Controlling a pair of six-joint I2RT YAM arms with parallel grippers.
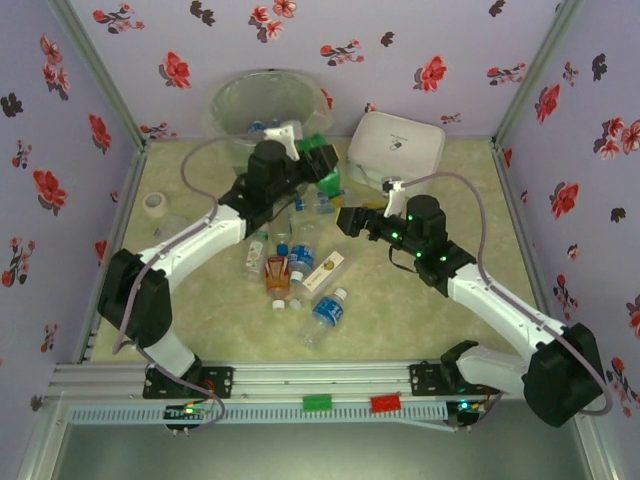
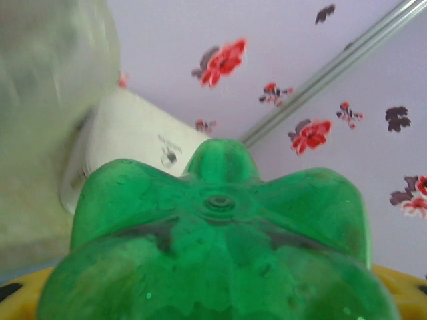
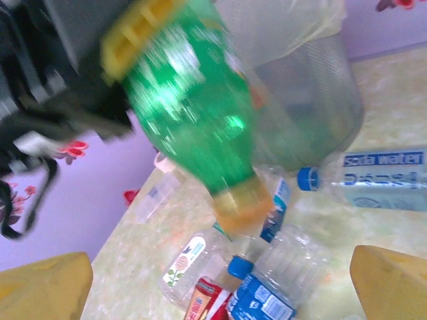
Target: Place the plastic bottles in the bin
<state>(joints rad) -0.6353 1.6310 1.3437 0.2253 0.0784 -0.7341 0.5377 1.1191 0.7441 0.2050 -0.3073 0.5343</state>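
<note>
Next I need to lift my left gripper, swing outward over the bin's opening [image 1: 262, 103] and release the green bottle [image 1: 329, 174], as the bin's opening lies outward, the bin's rim above the bottle's neck.
My left gripper [image 1: 318, 160] is shut on a green plastic bottle [image 1: 329, 174], held in the air just right of the bin [image 1: 268, 100]. In the left wrist view the bottle's green base [image 2: 220, 253] sits between my yellow pads [image 2: 400, 277]. The right wrist view shows the same green bottle [image 3: 193, 100] tilted neck down, in front of the translucent bin [image 3: 307, 87]. My right gripper [image 1: 347, 220] stands open above the table; its yellow fingers [image 3: 390, 280] are wide apart with nothing between them. Several bottles [image 1: 301, 258] lie on the table, one amber [image 1: 277, 275], one with a blue label [image 3: 373, 177].
A white lidded box [image 1: 397, 148] stands at the back right beside the bin. A flat carton [image 1: 327, 270] lies among the bottles. A tape roll [image 1: 154, 203] sits near the left wall. Floral walls close in three sides.
</note>
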